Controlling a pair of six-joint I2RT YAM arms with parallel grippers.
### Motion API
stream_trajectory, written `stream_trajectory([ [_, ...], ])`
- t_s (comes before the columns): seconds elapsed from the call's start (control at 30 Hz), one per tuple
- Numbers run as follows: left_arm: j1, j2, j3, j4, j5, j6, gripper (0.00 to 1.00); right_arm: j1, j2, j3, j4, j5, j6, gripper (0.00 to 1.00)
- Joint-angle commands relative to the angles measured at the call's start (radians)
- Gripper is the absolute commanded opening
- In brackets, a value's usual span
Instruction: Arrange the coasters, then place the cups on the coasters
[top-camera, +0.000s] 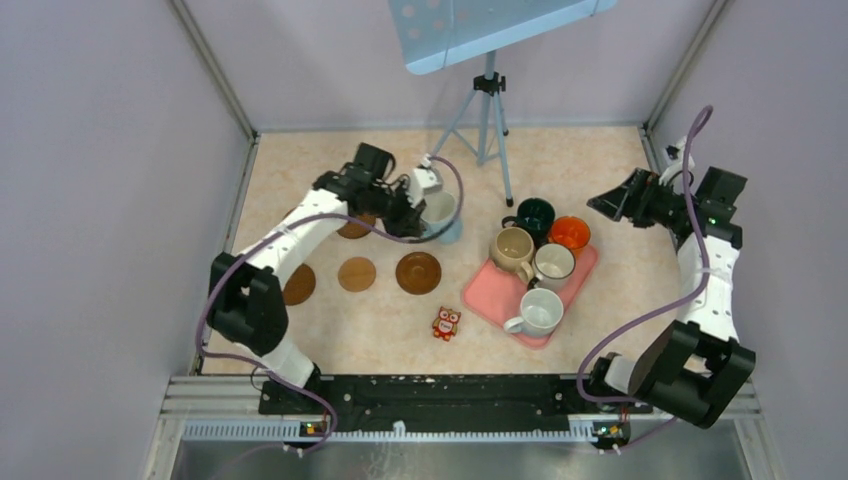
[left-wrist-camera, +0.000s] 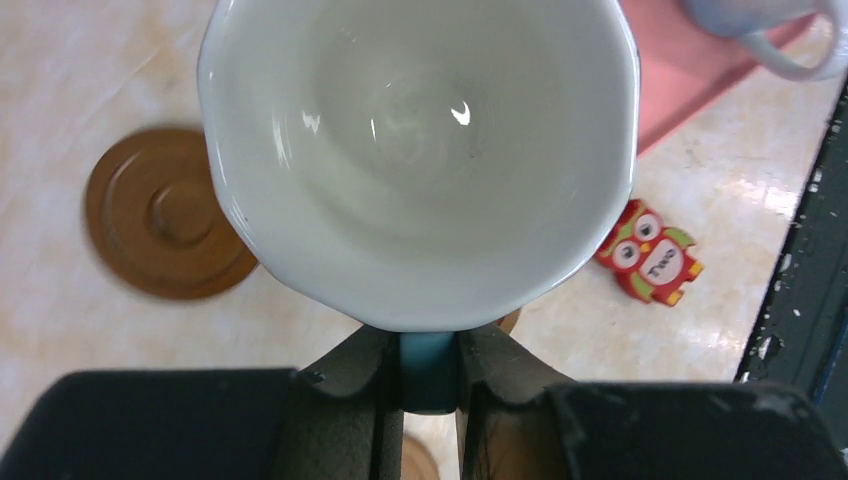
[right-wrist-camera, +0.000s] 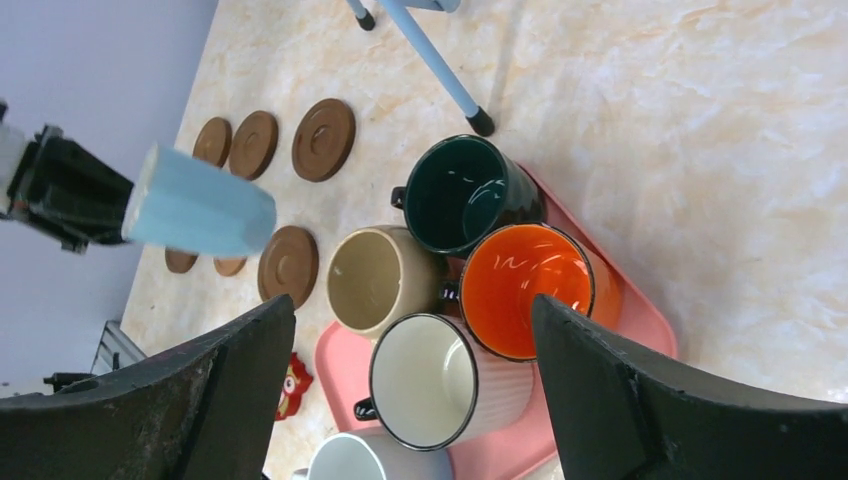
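Note:
The cup should go to the far row's bare end coaster next, so my left gripper should move down and to its left in the top view to that coaster, lower the cup and release it.
My left gripper (top-camera: 425, 205) is shut on the handle of the light blue cup (top-camera: 441, 216), holding it off the table; the cup's white inside (left-wrist-camera: 420, 150) fills the left wrist view, with the blue handle (left-wrist-camera: 430, 362) pinched between the fingers. Brown coasters (top-camera: 418, 272) (top-camera: 356, 274) (top-camera: 298, 284) lie in a row below it, another (top-camera: 354, 227) partly under the arm. On the pink tray (top-camera: 487, 300) stand the dark green (top-camera: 536, 214), orange (top-camera: 569, 233), beige (top-camera: 512, 248) and two white cups (top-camera: 552, 265) (top-camera: 540, 312). My right gripper (top-camera: 612, 203) hangs open to their right, empty.
A red owl figure (top-camera: 446, 323) lies near the tray's left corner. A tripod (top-camera: 487, 110) with a blue board stands at the back centre. Walls close in both sides.

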Motion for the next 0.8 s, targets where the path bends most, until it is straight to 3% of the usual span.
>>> stream_trajectory([
  [0.0,0.161,-0.128,-0.053,0.055,0.041,-0.04,0.0,0.065,0.013,0.062,0.017,0.015,0.016,0.87],
  [0.23,0.495,-0.197,-0.129,0.051,0.04,-0.003,0.0,0.354,0.044,0.172,-0.069,0.104,0.028,0.87],
  [0.4,0.699,-0.184,-0.131,0.048,0.029,0.04,0.0,0.598,0.094,0.256,-0.053,0.121,0.153,0.87],
  [0.57,0.816,-0.151,-0.122,0.029,0.029,0.065,0.0,0.816,0.151,0.344,-0.021,0.131,0.267,0.88],
  [0.77,0.886,-0.116,-0.127,0.052,-0.026,0.09,0.0,0.951,0.252,0.443,0.027,0.098,0.412,0.89],
])
